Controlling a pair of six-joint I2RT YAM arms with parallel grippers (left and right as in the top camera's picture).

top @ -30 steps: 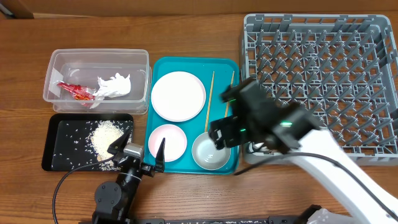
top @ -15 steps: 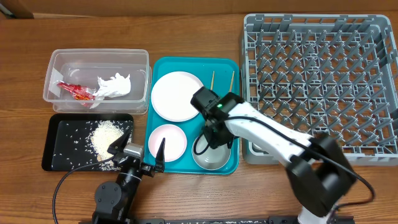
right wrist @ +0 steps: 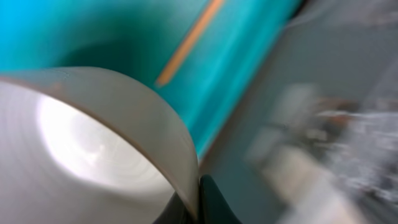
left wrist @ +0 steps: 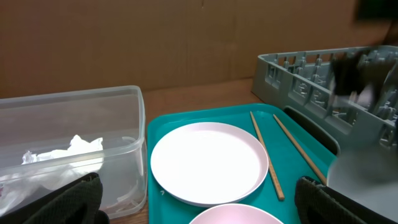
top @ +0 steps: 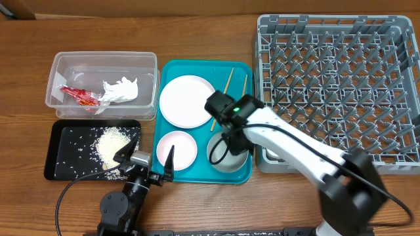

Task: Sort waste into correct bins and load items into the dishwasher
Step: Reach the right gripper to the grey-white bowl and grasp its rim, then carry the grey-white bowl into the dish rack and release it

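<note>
The tray-side wires of the dish rack are empty beyond the white cup in the near corner, so the robot's right gripper should next move up and outward over those pegs and go down to release the grey bowl's rim there.
My right gripper (top: 230, 144) is shut on the rim of the grey-white bowl (top: 225, 159), which sits at the front right of the teal tray. In the right wrist view the bowl's thin wall (right wrist: 93, 143) is pinched between the fingers of the right gripper (right wrist: 198, 200). A round plate (top: 188, 99), a pink bowl (top: 176, 149) and two chopsticks (top: 228, 80) lie on the same tray. My left gripper (top: 146, 161) stands open at the table's front edge, holding nothing. The grey dish rack (top: 338, 85) is on the right.
The clear tub (top: 102, 65) at the back left holds a red wrapper (top: 79, 96) and a white tissue (top: 120, 90). In front of it the black tray (top: 65, 131) holds rice grains (top: 111, 141). The teal tray (top: 203, 65) lies between the tub and the rack.
The right arm swung in over the grey bowl and its jaws closed on the bowl's rim. The left arm has not moved.
</note>
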